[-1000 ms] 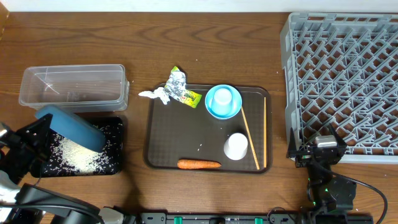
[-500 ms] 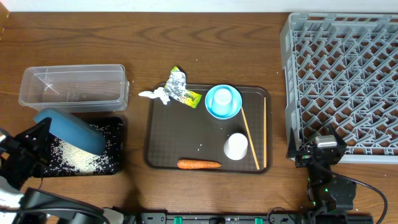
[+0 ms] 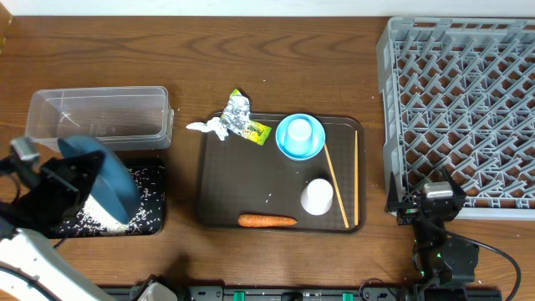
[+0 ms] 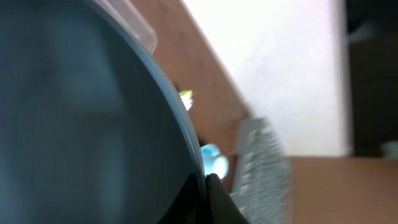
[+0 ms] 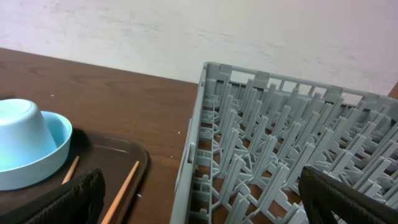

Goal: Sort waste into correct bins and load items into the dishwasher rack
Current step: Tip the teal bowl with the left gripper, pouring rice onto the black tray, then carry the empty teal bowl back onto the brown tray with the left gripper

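Note:
The serving tray's bare area is to the right of my left gripper in the overhead view, so I will carry the bowl there, level, lower and release it.
My left gripper point(image 3: 58, 180) is shut on the rim of the large dark blue bowl point(image 3: 104, 180), holding it tipped on edge over the black tray point(image 3: 152, 205), where white rice point(image 3: 104, 221) lies. The bowl point(image 4: 81, 118) fills the left wrist view, pinched between the fingers point(image 4: 207, 182). The clear tub point(image 3: 96, 117) stands behind the tray. My right gripper point(image 3: 428, 205) is open by the grey rack point(image 3: 460, 100); its view shows the rack point(image 5: 280, 149). On the brown serving tray point(image 3: 234, 180) are a pale blue cup in a small bowl point(image 3: 299, 136), a whitish cup point(image 3: 317, 196), chopsticks point(image 3: 337, 184) and a carrot point(image 3: 267, 221).
Crumpled foil point(image 3: 238, 109), a yellow-green wrapper point(image 3: 251, 127) and white paper point(image 3: 207, 127) lie at the serving tray's back left corner. The pale blue cup and bowl point(image 5: 28, 149) and chopsticks point(image 5: 121, 186) show in the right wrist view.
My left gripper has turned the dark blue bowl steeper, onto its edge, and shifted it slightly right over the black tray. The right arm has not moved.

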Robot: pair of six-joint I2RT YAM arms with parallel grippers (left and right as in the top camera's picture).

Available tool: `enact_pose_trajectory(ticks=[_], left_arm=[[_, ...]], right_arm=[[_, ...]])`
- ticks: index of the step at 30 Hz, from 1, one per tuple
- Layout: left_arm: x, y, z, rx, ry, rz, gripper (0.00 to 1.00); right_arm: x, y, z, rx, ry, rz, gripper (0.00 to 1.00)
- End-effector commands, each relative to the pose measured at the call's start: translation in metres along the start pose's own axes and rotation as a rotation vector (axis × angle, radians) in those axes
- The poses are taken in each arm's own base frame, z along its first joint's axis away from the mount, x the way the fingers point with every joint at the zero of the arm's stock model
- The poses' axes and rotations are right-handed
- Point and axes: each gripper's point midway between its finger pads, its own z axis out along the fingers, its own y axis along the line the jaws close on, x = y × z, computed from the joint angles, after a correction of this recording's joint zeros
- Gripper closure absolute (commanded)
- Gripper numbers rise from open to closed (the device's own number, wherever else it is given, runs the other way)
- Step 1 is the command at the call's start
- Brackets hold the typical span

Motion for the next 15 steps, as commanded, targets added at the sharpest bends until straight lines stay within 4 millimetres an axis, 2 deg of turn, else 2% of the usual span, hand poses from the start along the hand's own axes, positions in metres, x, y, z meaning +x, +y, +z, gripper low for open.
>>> enact_pose_trajectory(ticks=[1,7,10,12,15], left_arm=[[0.004,0.006,0.000,-0.164,0.014,0.076,0.94],[0.030,-0.030,0.011,-0.104,0.084,0.346,0.94],[0.048,-0.034,0.015,-0.158,0.131,0.449,0.94],[0.063,-0.038,0.017,-0.178,0.171,0.513,0.94],[0.096,-0.055,0.020,-0.124,0.260,0.618,0.94]], right_arm=[[0.000,-0.003,0.000,0.012,0.000,-0.014,0.01],[0.000,-0.003,0.000,0.012,0.000,-0.014,0.01],[0.000,-0.003,0.000,0.012,0.000,-0.014,0.01],[0.000,-0.003,0.000,0.012,0.000,-0.014,0.01],[0.000,-0.003,0.000,0.012,0.000,-0.014,0.01]])
